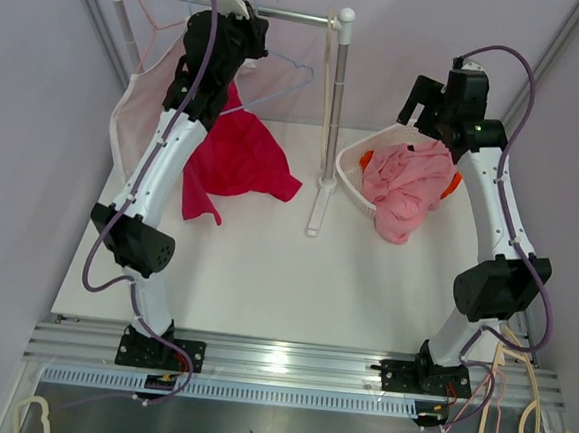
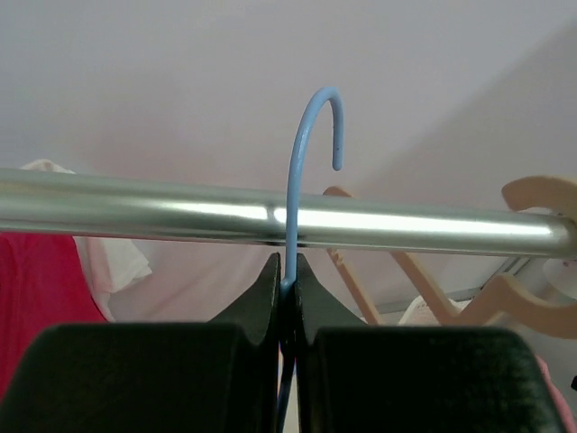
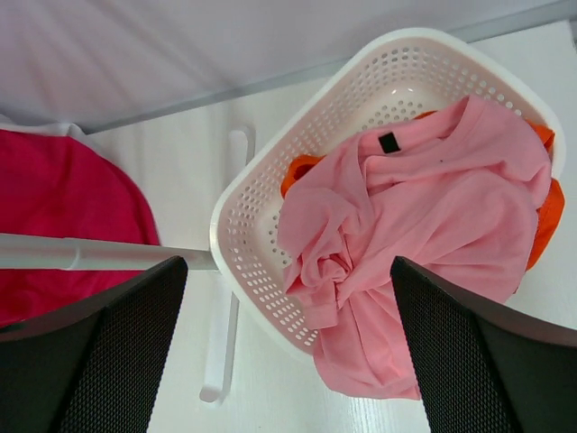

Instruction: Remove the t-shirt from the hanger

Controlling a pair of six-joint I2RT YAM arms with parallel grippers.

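My left gripper should slide along the rack's bar (image 1: 295,16) to the right in the top view, toward the beige hanger, then let go, as the light blue hanger's hook curls over the bar.
A red t-shirt (image 1: 236,157) hangs below the rack rail (image 1: 295,16), draped down toward the table; its edge shows in the left wrist view (image 2: 36,298) and the right wrist view (image 3: 63,216). A light blue wire hanger (image 1: 285,79) sits above it. My left gripper (image 1: 240,12) is up at the rail, shut on the hanger's neck (image 2: 290,225) just under the rail (image 2: 135,212); the hook curls over the rail. My right gripper (image 1: 413,111) is open and empty above the basket, its fingers (image 3: 90,352) wide apart.
A white basket (image 1: 348,176) at the right holds a pink t-shirt (image 1: 407,186) over an orange garment (image 3: 302,171). The rack's post (image 1: 333,110) stands beside it. A pale garment (image 1: 126,128) hangs at the rail's left end. Wooden hangers (image 2: 532,198) hang at the right.
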